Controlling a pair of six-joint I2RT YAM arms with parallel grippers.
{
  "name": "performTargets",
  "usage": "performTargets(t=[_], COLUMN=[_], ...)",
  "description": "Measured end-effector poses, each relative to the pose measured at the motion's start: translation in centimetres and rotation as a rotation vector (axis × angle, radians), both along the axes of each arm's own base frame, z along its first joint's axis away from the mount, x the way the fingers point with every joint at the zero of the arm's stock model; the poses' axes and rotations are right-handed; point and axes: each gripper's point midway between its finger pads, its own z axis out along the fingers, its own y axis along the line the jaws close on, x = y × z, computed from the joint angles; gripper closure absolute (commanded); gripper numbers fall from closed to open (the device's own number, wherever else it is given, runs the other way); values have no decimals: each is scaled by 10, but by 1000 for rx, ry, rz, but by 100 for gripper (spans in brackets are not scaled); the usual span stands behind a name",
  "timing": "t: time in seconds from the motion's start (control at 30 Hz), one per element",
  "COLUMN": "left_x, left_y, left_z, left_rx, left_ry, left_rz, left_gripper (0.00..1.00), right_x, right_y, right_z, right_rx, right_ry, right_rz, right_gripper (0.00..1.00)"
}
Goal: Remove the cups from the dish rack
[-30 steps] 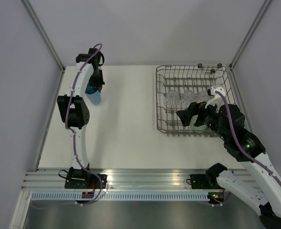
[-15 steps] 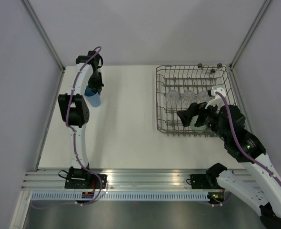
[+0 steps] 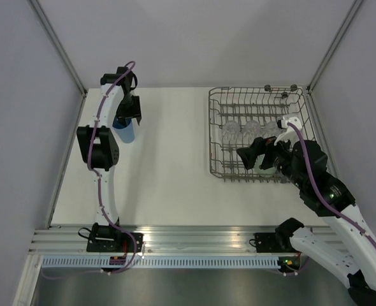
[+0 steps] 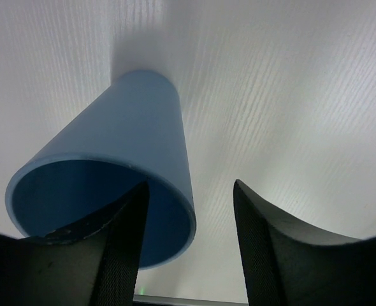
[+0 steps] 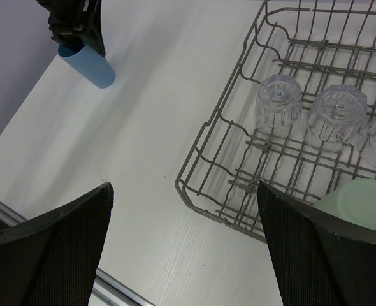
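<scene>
The right gripper shifts toward the right in the wrist view next, turns and lowers around the pale green cup's upturned base point(image 5: 363, 203), since that lies beyond one fingertip.
A blue cup point(image 3: 125, 132) point(image 4: 130, 140) stands upright on the table at the far left. My left gripper point(image 3: 128, 109) point(image 4: 188, 185) is open over it, with one finger inside the rim and the other outside, clear of the wall. The grey wire dish rack point(image 3: 211, 134) point(image 5: 223, 118) sits at the right. It holds upturned clear glasses point(image 3: 250, 129) point(image 5: 279, 102) and a pale green cup point(image 3: 264, 167) point(image 5: 360, 197). My right gripper point(image 3: 264, 159) point(image 5: 183, 185) hangs wide open above the rack's near-left corner, holding nothing.
Grey walls enclose the table on the left, back and right. A metal rail point(image 3: 194, 236) runs along the near edge by the arm bases. The rack's small black wheels point(image 3: 280, 88) face the back wall.
My left gripper's jaws have opened off the blue cup's rim, leaving it standing on the table. The right arm has not moved.
</scene>
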Motion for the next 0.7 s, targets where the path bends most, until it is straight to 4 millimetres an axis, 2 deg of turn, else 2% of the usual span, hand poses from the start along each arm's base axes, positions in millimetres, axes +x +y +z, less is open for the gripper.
performTargets(t=[0.1, 0.23, 0.27, 0.33, 0.37, 0.4, 0.57, 0.7], left_x=[0, -2, -4, -8, -10, -13, -37, -75], left_y=[-2, -4, -4, -5, -6, -7, -13, -22], left_z=[11, 40, 50, 71, 80, 90, 134, 157], left_rx=[-14, -29, -32, -43, -49, -56, -93, -100], left_ry=[-24, -87, -108, -153, -173, -194, -285, -343], left_rz=[-3, -6, -8, -11, -13, -18, -36, -68], left_gripper=[36, 30, 24, 19, 6, 0, 0, 0], right_x=[2, 10, 13, 21, 25, 29, 47, 57], right_y=[0, -1, -2, -5, -7, -10, -34, -57], right_z=[-2, -11, -14, -23, -28, -33, -60, -76], right_rx=[-10, -49, -62, -104, -125, -154, -298, -415], right_ry=[4, 23, 31, 57, 73, 93, 162, 205], right_rz=[-3, -30, -42, -83, -102, -129, -286, -415], right_gripper=[2, 2, 2, 2, 2, 2, 2, 2])
